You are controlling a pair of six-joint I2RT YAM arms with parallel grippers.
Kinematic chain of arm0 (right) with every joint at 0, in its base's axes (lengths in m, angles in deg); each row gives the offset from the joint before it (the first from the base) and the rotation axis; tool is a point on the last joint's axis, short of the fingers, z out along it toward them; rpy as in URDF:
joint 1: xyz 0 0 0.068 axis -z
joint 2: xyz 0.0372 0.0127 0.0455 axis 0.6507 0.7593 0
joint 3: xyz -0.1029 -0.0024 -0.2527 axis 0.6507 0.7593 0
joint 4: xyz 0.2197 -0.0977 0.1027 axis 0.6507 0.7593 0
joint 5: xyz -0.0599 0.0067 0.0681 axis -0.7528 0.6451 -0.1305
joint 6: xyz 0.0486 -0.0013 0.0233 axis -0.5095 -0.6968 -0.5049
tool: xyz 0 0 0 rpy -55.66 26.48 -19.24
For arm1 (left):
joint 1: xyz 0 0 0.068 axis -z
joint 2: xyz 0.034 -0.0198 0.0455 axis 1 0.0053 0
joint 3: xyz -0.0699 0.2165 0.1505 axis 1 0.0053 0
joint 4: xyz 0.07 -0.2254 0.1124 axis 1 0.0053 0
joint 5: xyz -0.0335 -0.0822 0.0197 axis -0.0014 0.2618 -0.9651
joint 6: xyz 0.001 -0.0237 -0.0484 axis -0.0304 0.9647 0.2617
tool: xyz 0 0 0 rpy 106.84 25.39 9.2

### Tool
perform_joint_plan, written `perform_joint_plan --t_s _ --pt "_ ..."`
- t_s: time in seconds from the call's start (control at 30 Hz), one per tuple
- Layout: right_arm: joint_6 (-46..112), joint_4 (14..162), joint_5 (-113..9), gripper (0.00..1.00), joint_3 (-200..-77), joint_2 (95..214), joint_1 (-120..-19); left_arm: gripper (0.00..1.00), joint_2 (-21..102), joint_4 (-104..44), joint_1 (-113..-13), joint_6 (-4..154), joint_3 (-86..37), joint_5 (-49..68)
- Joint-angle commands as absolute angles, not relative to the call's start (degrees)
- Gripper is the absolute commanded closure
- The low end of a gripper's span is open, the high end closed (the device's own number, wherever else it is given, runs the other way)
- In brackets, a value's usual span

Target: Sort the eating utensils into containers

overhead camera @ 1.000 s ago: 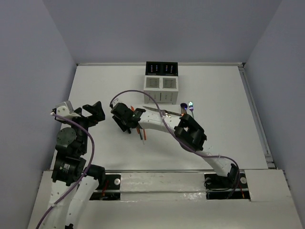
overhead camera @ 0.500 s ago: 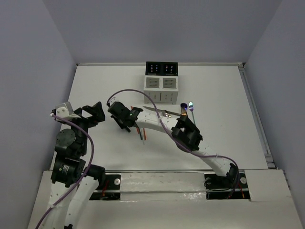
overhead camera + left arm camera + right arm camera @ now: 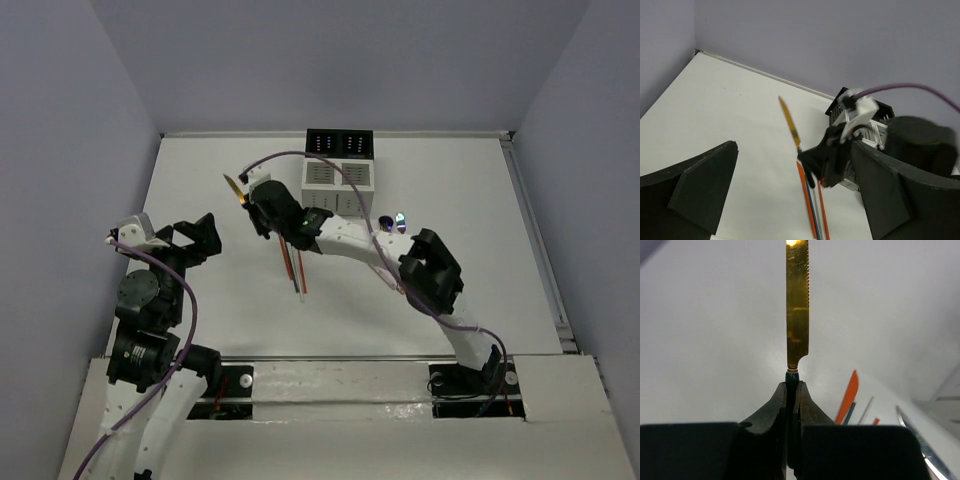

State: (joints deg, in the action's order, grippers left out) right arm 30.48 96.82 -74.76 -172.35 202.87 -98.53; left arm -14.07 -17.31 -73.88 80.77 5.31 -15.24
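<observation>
My right gripper moves outward, to its right in the top view, over the black container's nearer, empty section [image 3: 322,142] next and releases the knife [image 3: 235,188].
My right gripper [image 3: 258,203] is shut on the black handle of the yellow-bladed knife [image 3: 235,188] and holds it above the table, left of the white slatted caddy [image 3: 339,185]. In the right wrist view the gold blade [image 3: 797,305] sticks straight out from the closed fingertips [image 3: 792,386]. Orange-red and pale chopsticks [image 3: 292,268] lie on the table below that gripper, and they also show in the left wrist view [image 3: 807,200]. Purple-blue spoons [image 3: 392,222] lie right of the caddy, partly hidden by the right arm. My left gripper [image 3: 197,238] hovers open and empty at the left.
A silver utensil [image 3: 922,452] lies at the lower right of the right wrist view. The right arm [image 3: 430,275] stretches diagonally across the table's middle. Walls close in the table at the left, back and right.
My right gripper shut on the knife's handle and lifted it off the table, up and towards the back left. The left arm stayed in place.
</observation>
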Motion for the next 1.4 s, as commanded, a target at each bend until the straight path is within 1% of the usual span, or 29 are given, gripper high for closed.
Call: perform_joint_plan --t_s 0.0,0.13,0.27,0.47,0.7,0.93,1.2,1.37 --pt "32.7 77.9 -77.0 1.00 -169.6 191.5 -93.9 0.01 -14.3 -19.9 -73.5 81.0 3.8 -13.5" --pt "31.2 74.6 -76.8 1.00 -166.9 189.6 -87.7 0.01 -13.9 -20.5 -73.5 80.7 4.3 -11.2" --pt "30.3 71.5 -75.9 1.00 -166.9 189.7 -82.6 0.01 -13.7 -20.8 -73.5 80.5 4.4 -10.3" --pt "33.0 65.4 -75.7 1.00 -170.7 194.1 -77.8 0.01 -13.0 -21.0 -73.0 80.3 4.5 -9.4" --pt "36.6 65.8 -73.8 1.00 -180.9 202.2 -75.1 0.01 -12.1 -21.5 -73.0 80.1 4.5 -8.2" --pt "39.1 61.3 -73.6 1.00 -180.6 207.3 -74.1 0.01 -11.6 -21.7 -73.0 79.9 4.4 -7.4" --pt "36.6 62.1 -71.6 1.00 -186.4 211.7 -72.3 0.01 -10.4 -22.0 -73.0 79.8 4.4 -7.1" --pt "35.7 61.7 -71.6 1.00 -186.9 212.7 -71.8 0.01 -10.0 -22.1 -73.0 79.8 4.4 -6.6"
